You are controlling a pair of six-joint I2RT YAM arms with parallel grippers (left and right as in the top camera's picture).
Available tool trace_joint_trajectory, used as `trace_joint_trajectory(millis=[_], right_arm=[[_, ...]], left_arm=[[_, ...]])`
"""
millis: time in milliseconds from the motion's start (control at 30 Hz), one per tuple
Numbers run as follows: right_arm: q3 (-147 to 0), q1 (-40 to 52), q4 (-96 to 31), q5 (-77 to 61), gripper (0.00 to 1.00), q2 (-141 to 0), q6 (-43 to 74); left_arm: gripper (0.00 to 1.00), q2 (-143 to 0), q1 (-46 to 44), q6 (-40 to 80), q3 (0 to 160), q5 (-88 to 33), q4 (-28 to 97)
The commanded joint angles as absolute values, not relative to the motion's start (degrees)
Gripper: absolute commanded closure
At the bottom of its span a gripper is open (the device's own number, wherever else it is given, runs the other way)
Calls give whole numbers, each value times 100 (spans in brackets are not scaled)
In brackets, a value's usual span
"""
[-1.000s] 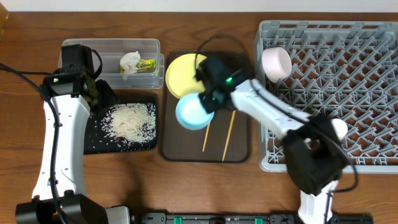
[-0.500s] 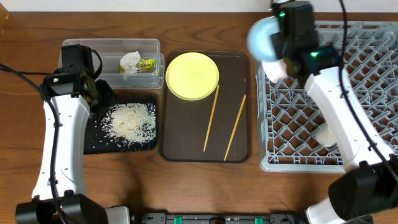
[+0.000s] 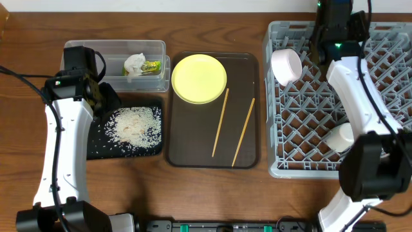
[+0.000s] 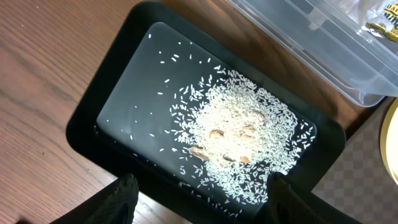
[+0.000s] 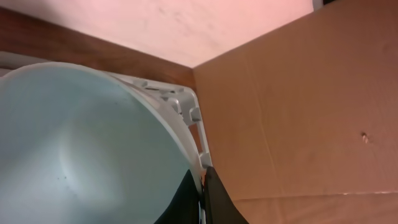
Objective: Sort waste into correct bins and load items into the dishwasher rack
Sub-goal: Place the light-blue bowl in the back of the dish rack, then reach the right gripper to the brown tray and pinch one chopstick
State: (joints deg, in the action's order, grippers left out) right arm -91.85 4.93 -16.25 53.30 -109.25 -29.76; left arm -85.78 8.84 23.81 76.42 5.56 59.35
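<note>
The light blue bowl (image 5: 81, 143) is still above the rack, so my right gripper will lower it toward the white-pinkish bowl, into the rack's wires alongside.
My right gripper (image 5: 202, 186) is shut on the rim of the light blue bowl (image 5: 81, 143) at the far edge of the grey dishwasher rack (image 3: 380, 90). In the overhead view the bowl is hidden by the right arm (image 3: 335, 26). A white-pinkish bowl (image 3: 286, 66) and a white cup (image 3: 339, 136) sit in the rack. The yellow plate (image 3: 199, 78) and two chopsticks (image 3: 220, 131) lie on the brown tray (image 3: 183, 151). My left gripper (image 4: 205, 202) is open above the black tray (image 4: 93, 106), which holds rice (image 4: 242, 130). The tissue (image 3: 134, 63) and wrapper (image 3: 152, 66) lie in the clear box (image 3: 96, 55).
A brown cardboard surface (image 5: 298, 112) stands just beyond the rack's far corner (image 5: 180, 99). The clear box's edge (image 4: 323, 37) lies right behind the black tray. Wooden tabletop surrounds everything.
My right arm has carried the light blue bowl from over the brown tray up and right to the rack's far edge. The left arm has not moved.
</note>
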Motion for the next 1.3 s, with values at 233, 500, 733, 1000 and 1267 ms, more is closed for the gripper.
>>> trace_joint_trajectory(millis=[233,500,733,1000,1267], right_arm=[[-9192,340,-814,5846,99,-11590,-3306],[-9192,344,-600,6023,99,-12003,-3546],[-9190,462,-720,5758,99,-12077,-3542],[-9190,784,-1378,5673,99,-12077,-2593],[-9190,919,-2421,5443,92,-11907,-1094]], left_arm=[[30,-8571,897,2414,7673,646,5951],[30,-8571,897,2414,7673,648,5953],[30,-8571,897,2414,7673,646,5951],[30,-8571,897,2414,7673,646,5951],[30,-8571,897,2412,7673,648,5951]])
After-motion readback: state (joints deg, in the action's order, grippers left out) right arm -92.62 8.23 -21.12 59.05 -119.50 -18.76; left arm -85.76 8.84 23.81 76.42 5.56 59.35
